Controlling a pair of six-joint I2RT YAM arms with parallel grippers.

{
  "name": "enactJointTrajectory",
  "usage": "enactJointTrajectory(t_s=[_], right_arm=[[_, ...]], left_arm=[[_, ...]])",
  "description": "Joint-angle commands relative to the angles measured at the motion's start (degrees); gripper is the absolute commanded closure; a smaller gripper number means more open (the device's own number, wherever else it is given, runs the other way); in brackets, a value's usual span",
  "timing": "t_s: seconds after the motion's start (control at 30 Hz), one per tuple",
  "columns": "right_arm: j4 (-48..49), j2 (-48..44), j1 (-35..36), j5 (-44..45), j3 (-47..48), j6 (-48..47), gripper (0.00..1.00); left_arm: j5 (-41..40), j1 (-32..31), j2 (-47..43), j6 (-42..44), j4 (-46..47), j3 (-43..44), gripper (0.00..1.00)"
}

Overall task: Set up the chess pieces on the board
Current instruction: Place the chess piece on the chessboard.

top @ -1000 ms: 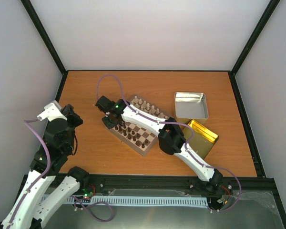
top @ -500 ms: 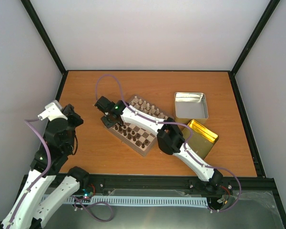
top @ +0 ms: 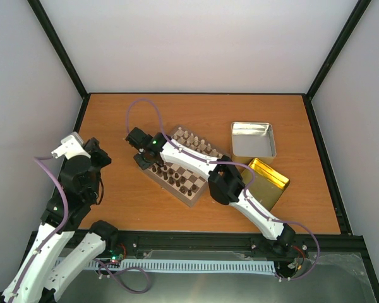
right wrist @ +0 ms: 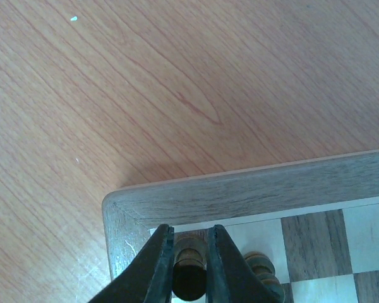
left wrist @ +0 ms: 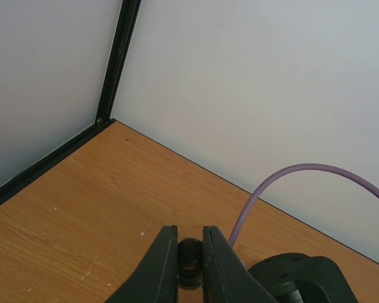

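The gap in the dark front row [top: 188,183] is below the left gripper and to its right in the top view, so the left gripper needs to swing across, go down and release the dark brown piece.
The board [top: 188,165] lies skewed at mid-table, with dark brown chess pieces [top: 180,180] on its near rows. My right gripper [top: 153,164] hangs over the board's left corner. In the right wrist view the right gripper [right wrist: 191,232] is shut on a dark brown piece [right wrist: 189,281] standing on the corner square, inside the rim [right wrist: 252,189]. Another dark piece [right wrist: 263,268] stands on the adjacent square. My left gripper [top: 97,156] is raised at the left edge, far from the board. In its wrist view the left gripper [left wrist: 189,232] is shut on a small dark rounded piece [left wrist: 191,254].
Cream pieces [top: 192,140] line the board's far side. A silver tin [top: 253,139] sits to the right of the board, with a gold tin [top: 268,182] tilted just in front of it. The right arm's forearm crosses above the board.
The right gripper's jaws have closed in on the corner piece. It shifted slightly toward the board's left corner. The left arm has not moved.
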Motion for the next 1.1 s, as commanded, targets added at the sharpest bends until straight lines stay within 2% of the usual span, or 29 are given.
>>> enactJointTrajectory(t_s=[0.0,0.3,0.47,0.53,0.67,0.77,0.9,1.07], right_arm=[[-2.23,-1.27,-0.12,-0.56,-0.23,0.0,0.88],[-1.55,-2.55,-0.12,-0.63,-0.45,0.75,0.79],[-0.55,-6.59,-0.12,-0.9,-0.49,1.34,0.76],[0.01,-8.43,-0.12,-1.05,-0.86,1.72,0.71],[1.47,-13.34,-0.33,-0.18,-3.81,3.57,0.68],[5.36,-19.62,-1.12,1.6,-13.38,6.07,0.67],[12.92,-31.73,-2.25,7.51,-31.71,10.12,0.66],[19.28,-45.73,-6.3,9.93,-51.44,17.04,0.64]], left_arm=[[0.19,-0.11,0.18,-0.87,0.33,-0.05,0.95],[0.61,-0.16,0.19,-0.74,0.14,0.2,0.96],[1.85,-0.17,0.41,-0.48,0.69,0.39,0.95],[2.51,-0.14,0.67,-0.12,1.02,0.39,0.95],[7.43,-0.17,2.5,2.87,3.13,0.64,0.94],[15.34,-0.17,5.08,6.49,4.66,1.19,0.99],[26.76,-0.17,7.8,10.48,7.82,1.38,0.99],[42.08,-0.34,12.91,12.15,12.47,0.97,0.99]])
